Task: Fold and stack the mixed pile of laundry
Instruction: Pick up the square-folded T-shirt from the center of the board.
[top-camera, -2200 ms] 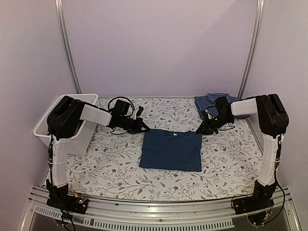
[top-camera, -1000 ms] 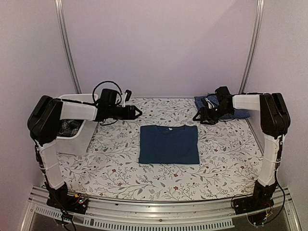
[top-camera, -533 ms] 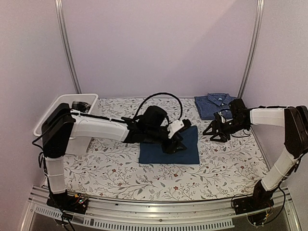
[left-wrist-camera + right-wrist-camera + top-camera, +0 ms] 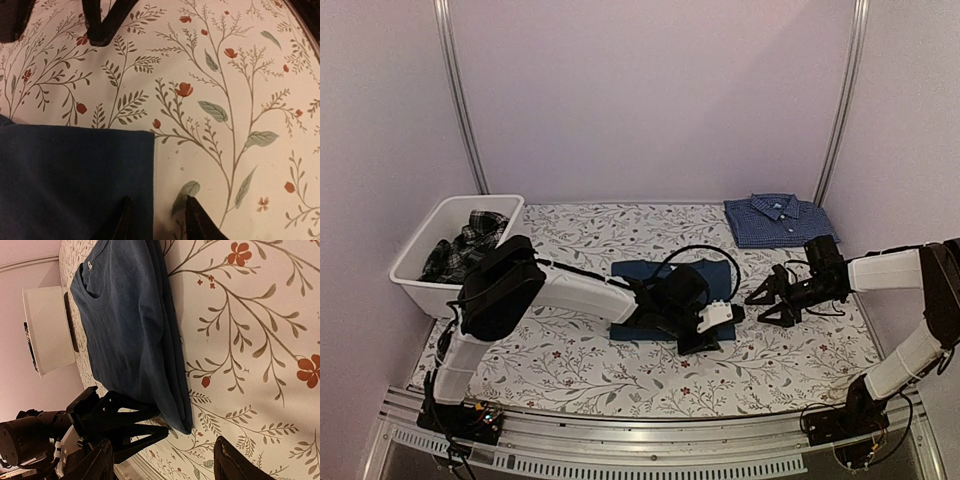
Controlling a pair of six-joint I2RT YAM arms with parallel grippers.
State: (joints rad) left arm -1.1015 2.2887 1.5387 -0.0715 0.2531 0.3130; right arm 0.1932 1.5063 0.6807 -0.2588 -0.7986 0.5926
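Note:
The T-shirt's near edge is straddled by my left gripper, so my right gripper should next go to the left in the top view, onto the T-shirt's right edge (image 4: 731,328) (image 4: 173,396), and close.
The dark blue T-shirt (image 4: 638,272) lies folded on the floral tablecloth (image 4: 570,360). My left gripper (image 4: 710,335) reaches across it to its near right corner. In the left wrist view the left gripper (image 4: 157,215) is open and narrow, its jaws straddling the T-shirt (image 4: 75,175) at its near edge, one finger on cloth and one on tablecloth. My right gripper (image 4: 760,305) hangs open just right of the T-shirt (image 4: 130,330), nothing in it. The checked shirt (image 4: 775,218) lies folded at the back right. The plaid piece (image 4: 470,245) sits in the tub.
The white tub (image 4: 415,275) stands at the table's left edge; it also shows in the right wrist view as the tub (image 4: 47,330). The two grippers are close together at the T-shirt's right side. The table's near rail (image 4: 650,440) runs along the front.
My left arm swung from the T-shirt's back left corner across to its near right corner, its jaws now partly open. The right gripper moved nearer and higher, opening wider.

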